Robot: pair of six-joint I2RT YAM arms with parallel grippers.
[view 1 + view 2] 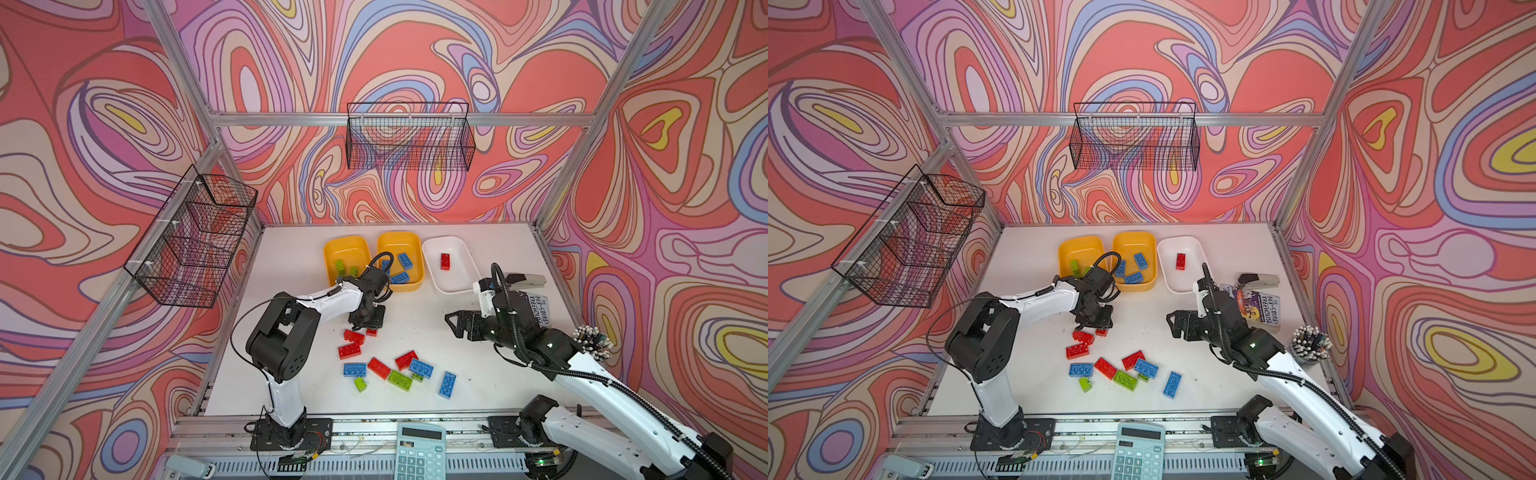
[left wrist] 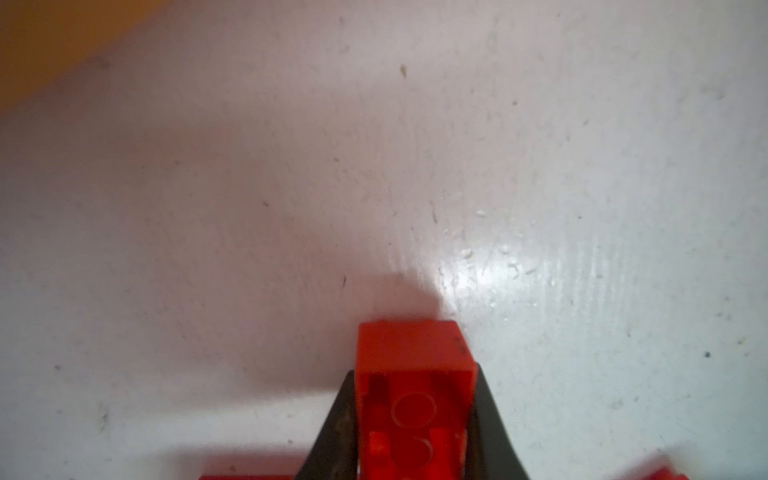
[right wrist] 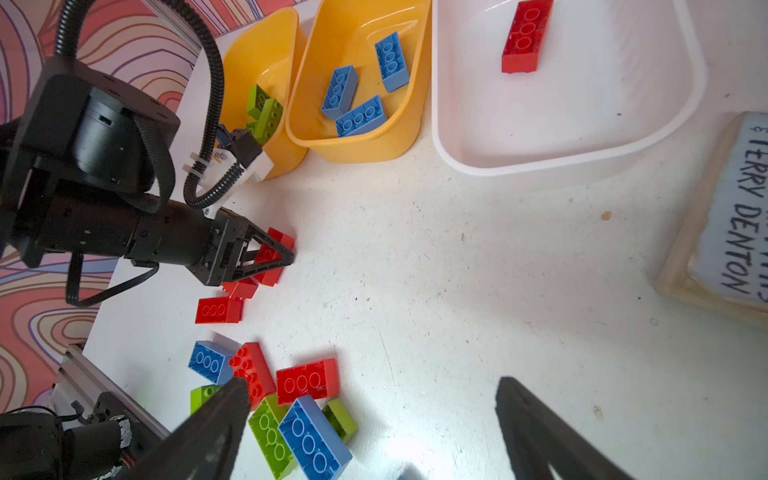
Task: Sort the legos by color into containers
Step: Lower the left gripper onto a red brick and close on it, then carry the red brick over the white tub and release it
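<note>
My left gripper should lift the small red lego, move outward over the white tub [image 1: 455, 249] and let the lego go there, because that tub has a red one in it.
My left gripper [image 1: 368, 322] [image 2: 413, 370] points down at the table's middle, shut on a small red lego [image 2: 415, 353] [image 1: 371, 331], a black finger pressed on each side. More loose legos lie just in front of it: red [image 1: 354, 336], blue [image 1: 354, 369] and green [image 1: 400, 381]. At the back stand three containers: a yellow tub [image 1: 345, 245] with green legos, a yellow tub [image 1: 399, 241] with blue legos, and a white tub [image 1: 455, 249] with one red lego [image 1: 445, 261]. My right gripper [image 1: 451, 322] [image 3: 374, 386] hovers open and holds nothing, to the right of the pile.
A book [image 1: 538, 309], a stapler [image 1: 525, 280] and a cup of pens [image 1: 592, 338] crowd the right edge. A calculator [image 1: 419, 451] lies on the front rail. Black wire baskets hang on the back wall [image 1: 409, 137] and the left wall [image 1: 195, 237].
</note>
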